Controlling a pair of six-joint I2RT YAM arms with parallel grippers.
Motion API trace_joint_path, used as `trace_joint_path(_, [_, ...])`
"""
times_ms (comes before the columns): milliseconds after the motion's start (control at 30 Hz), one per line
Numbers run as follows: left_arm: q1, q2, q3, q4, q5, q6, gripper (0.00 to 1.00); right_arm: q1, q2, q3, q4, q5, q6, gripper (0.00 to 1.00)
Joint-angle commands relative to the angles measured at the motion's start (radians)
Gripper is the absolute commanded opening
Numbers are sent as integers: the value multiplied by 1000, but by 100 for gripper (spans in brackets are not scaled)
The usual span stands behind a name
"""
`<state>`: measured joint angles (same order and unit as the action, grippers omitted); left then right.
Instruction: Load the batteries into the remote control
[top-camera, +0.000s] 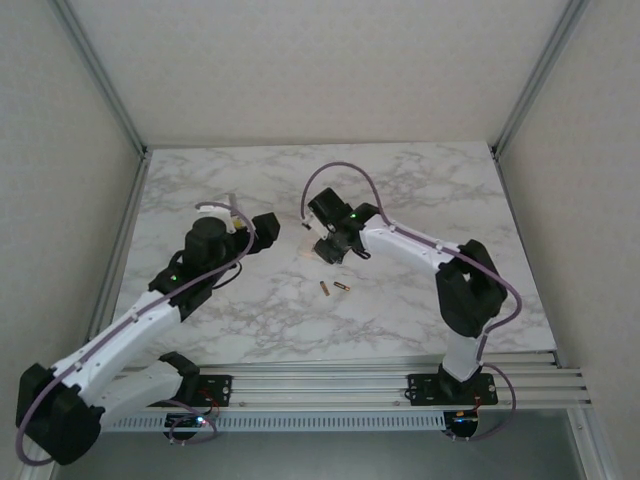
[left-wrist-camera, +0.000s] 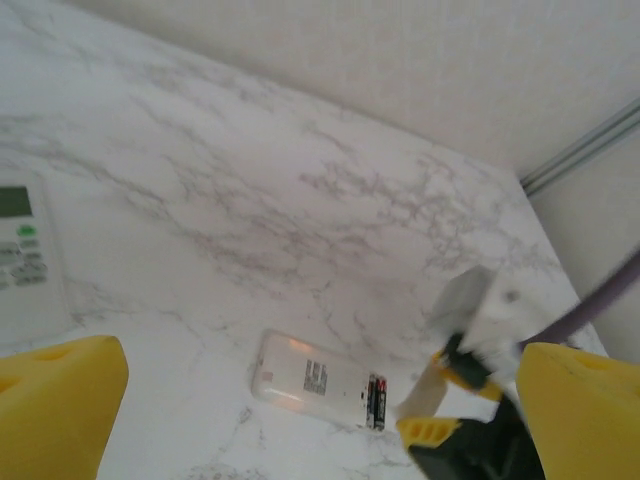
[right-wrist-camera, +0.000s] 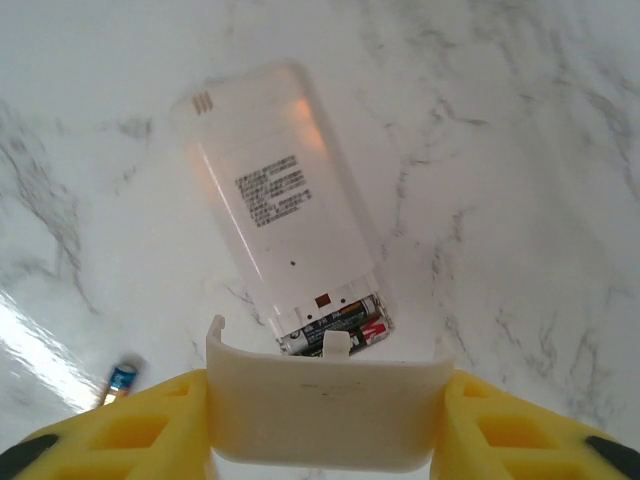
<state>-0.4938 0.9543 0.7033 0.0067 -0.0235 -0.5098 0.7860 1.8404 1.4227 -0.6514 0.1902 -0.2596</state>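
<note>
I will next lower the cover onto the open compartment below with my right gripper, turning to match the slanted remote, and let go of it over the batteries.
A white remote control lies face down on the marble table, its battery bay open at the near end. Two dark batteries with red and gold parts sit side by side in that bay. My right gripper is shut on the white curved battery cover, held just short of the bay. In the left wrist view the same remote shows its batteries beside the cover. Two loose batteries lie nearer the arm bases. My left gripper hovers open to the left, holding nothing.
A second remote, face up with a small screen and buttons, lies at the left. One loose battery is close to my right gripper's left finger. Walls and metal posts enclose the table at the back and sides.
</note>
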Motion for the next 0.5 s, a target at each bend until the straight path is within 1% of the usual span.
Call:
trace_joint_path(0, [7, -50, -32, 10, -72, 49, 100, -1, 54, 62, -71, -3, -213, 39])
trace_joint_path(100, [10, -74, -52, 25, -86, 62, 100, -1, 120, 105, -135, 14, -262, 41])
trace_joint_path(200, [12, -73, -61, 38, -86, 62, 99, -7, 185, 139, -171, 62, -274, 42])
trace_joint_path(333, [14, -55, -64, 49, -79, 62, 99, -21, 212, 145, -160, 71, -273, 42])
trace_joint_path(467, [16, -43, -68, 58, -78, 63, 100, -33, 214, 130, -136, 78, -273, 45])
